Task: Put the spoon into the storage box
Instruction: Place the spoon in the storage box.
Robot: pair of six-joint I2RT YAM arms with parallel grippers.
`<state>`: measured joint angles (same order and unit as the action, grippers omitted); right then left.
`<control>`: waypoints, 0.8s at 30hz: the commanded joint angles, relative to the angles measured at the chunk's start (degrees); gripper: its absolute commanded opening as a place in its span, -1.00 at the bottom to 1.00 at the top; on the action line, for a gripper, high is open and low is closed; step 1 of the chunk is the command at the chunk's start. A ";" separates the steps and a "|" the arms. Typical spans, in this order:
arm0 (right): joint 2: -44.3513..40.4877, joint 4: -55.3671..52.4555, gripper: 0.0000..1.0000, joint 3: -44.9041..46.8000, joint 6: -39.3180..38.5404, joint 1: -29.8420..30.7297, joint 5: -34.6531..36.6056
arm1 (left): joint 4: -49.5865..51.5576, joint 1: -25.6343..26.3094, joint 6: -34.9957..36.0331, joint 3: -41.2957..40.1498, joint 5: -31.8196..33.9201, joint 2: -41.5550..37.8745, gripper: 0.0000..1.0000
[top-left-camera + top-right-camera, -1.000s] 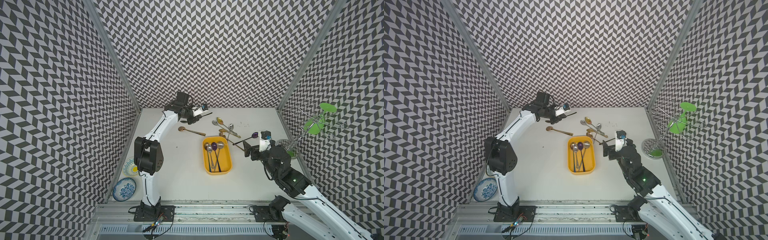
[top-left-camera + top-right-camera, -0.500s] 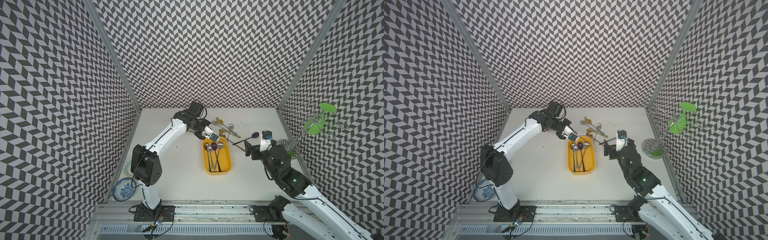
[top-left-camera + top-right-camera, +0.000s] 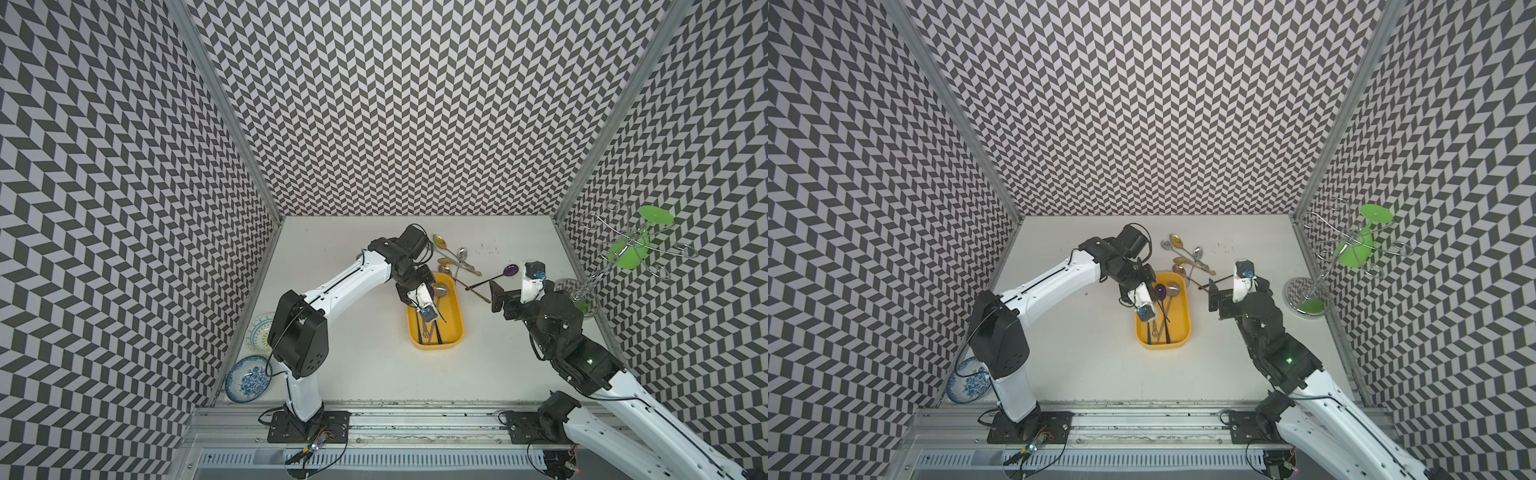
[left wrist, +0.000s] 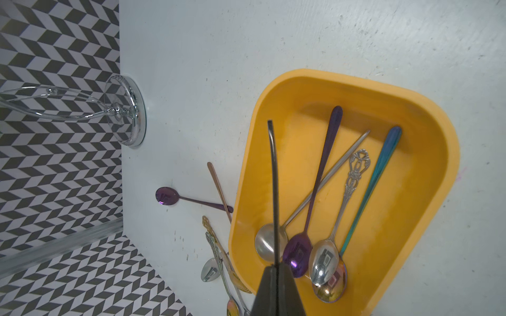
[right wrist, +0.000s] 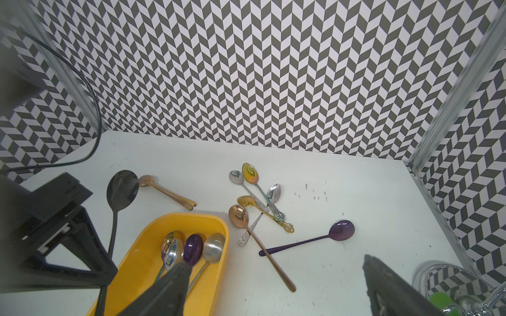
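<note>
The black spoon (image 4: 273,177) is still hanging above the box's rim, and the spoons inside the box are below my left gripper. I need to lower the gripper, pull it back and release.
My left gripper (image 4: 275,266) is shut on a black spoon (image 4: 273,177), whose thin handle sticks out over the yellow storage box (image 4: 438,153). In the right wrist view the spoon's round black bowl (image 5: 121,188) shows behind the box's back rim (image 5: 175,219). In both top views the left gripper (image 3: 417,305) (image 3: 1133,305) hangs above the box's back end (image 3: 459,316) (image 3: 1187,316). Several spoons lie inside the box. My right gripper (image 3: 511,297) (image 5: 273,270) stands open and empty to the right of the box, near a purple spoon (image 5: 341,231).
A heap of several loose spoons (image 3: 453,259) (image 5: 254,197) lies behind the box, and a rose-gold one (image 5: 164,191) to their left. A chrome rack with a green glass (image 3: 627,249) stands at the right wall. Two patterned bowls (image 3: 247,378) (image 3: 259,334) sit by the left wall.
The left arm has swung from the back of the table forward and right, carrying the black spoon to above the box. The right arm has stayed still and open.
</note>
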<state>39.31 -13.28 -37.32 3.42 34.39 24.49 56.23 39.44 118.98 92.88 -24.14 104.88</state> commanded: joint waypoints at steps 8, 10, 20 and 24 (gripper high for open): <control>-0.61 2.55 0.99 0.51 -0.11 0.40 0.56 | -2.01 2.55 16.29 -3.33 3.50 2.38 -1.00; -0.66 2.59 1.00 0.57 -0.06 0.42 0.57 | -3.24 2.57 16.29 -3.67 4.73 3.04 -1.00; -0.47 2.79 0.99 0.72 -0.12 0.42 0.51 | -3.93 3.62 16.96 -7.16 3.93 1.26 -0.51; 0.04 2.99 0.99 0.88 -0.11 0.40 0.21 | -2.84 3.67 14.71 -6.42 2.02 -1.08 0.13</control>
<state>39.35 -13.23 -37.32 3.42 34.39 24.62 52.42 42.74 119.68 85.89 -19.86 107.70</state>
